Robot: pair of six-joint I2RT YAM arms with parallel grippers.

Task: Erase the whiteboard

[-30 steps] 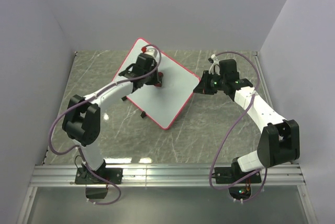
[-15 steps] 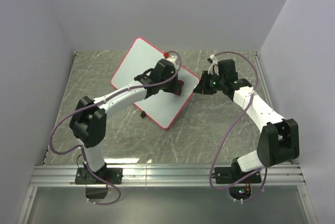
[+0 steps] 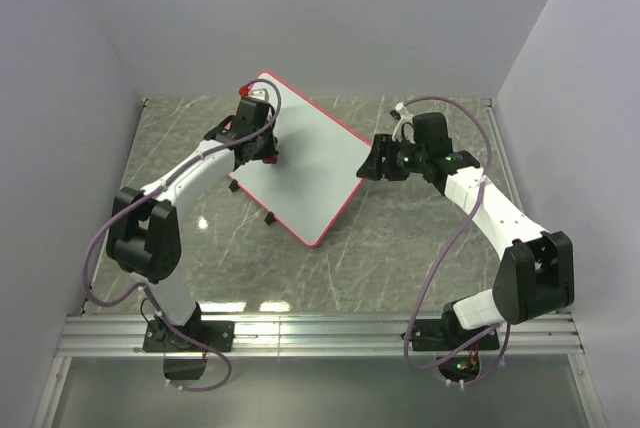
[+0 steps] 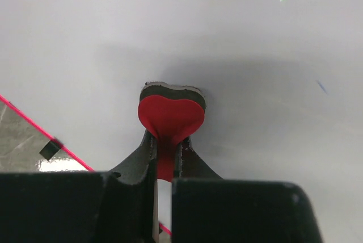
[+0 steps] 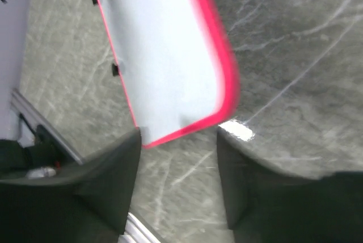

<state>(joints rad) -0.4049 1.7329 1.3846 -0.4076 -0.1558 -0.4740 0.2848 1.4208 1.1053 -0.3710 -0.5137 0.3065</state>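
My left gripper brings the eraser (image 4: 172, 115) back off the board and down next to release it, since clear tabletop by the black clips lies back and lower.
The whiteboard (image 3: 305, 163), white with a thin red frame, lies at an angle on the grey marbled table (image 3: 400, 248). My left gripper (image 3: 262, 151) is over the board's left part, shut on a red heart-shaped eraser (image 4: 172, 115) whose dark felt face is held above the white surface (image 4: 255, 38). A tiny blue mark (image 4: 321, 86) shows on the board to the right of the eraser. My right gripper (image 3: 375, 166) hovers at the board's right corner, open. In the blurred right wrist view the board's red edge (image 5: 227, 84) lies just beyond the fingers (image 5: 108, 180), with only table in the gap.
Small black clips (image 3: 270, 218) stick out from the board's near-left edge, and one (image 4: 50, 150) shows in the left wrist view. Grey walls close in the table on three sides. A metal rail (image 3: 320, 328) runs along the near edge by the arm bases.
My left gripper swept the eraser from the board's right side back to its left part. My right gripper opened and let go of the board's right corner.
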